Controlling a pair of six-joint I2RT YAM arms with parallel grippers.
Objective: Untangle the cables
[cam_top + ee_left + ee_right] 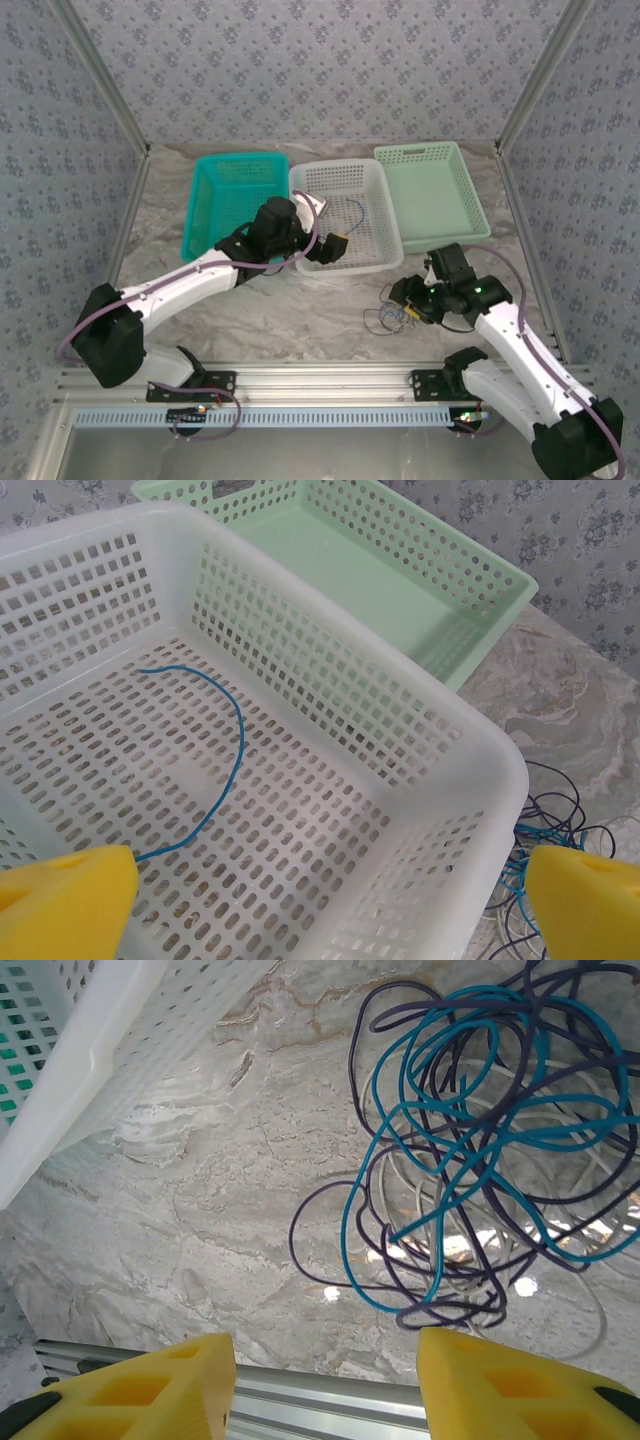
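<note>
A dark loop (452,1312) sticks out at the tangle's edge by the bar, so I will next lower my open right gripper onto it and close its fingers.
The cables (480,1160) lie as a loose tangle of teal-blue, dark purple-black and pale loops on the marble table, in front of the white basket's near right corner. In the top view the tangle (388,315) sits just left of my right gripper (408,303). My right gripper (325,1385) hangs open above the table, near the tangle's edge, holding nothing. One separate blue cable (235,750) lies curved on the white basket's floor (330,810). My left gripper (325,910) is wide open over that basket's near side, a little left of its middle, with its yellow fingers (65,900) empty.
A teal basket (235,195) stands left of the white one and a mint-green basket (430,190) to its right. An aluminium rail (320,1400) runs along the table's near edge, just under my right gripper. Bare marble lies between the arms.
</note>
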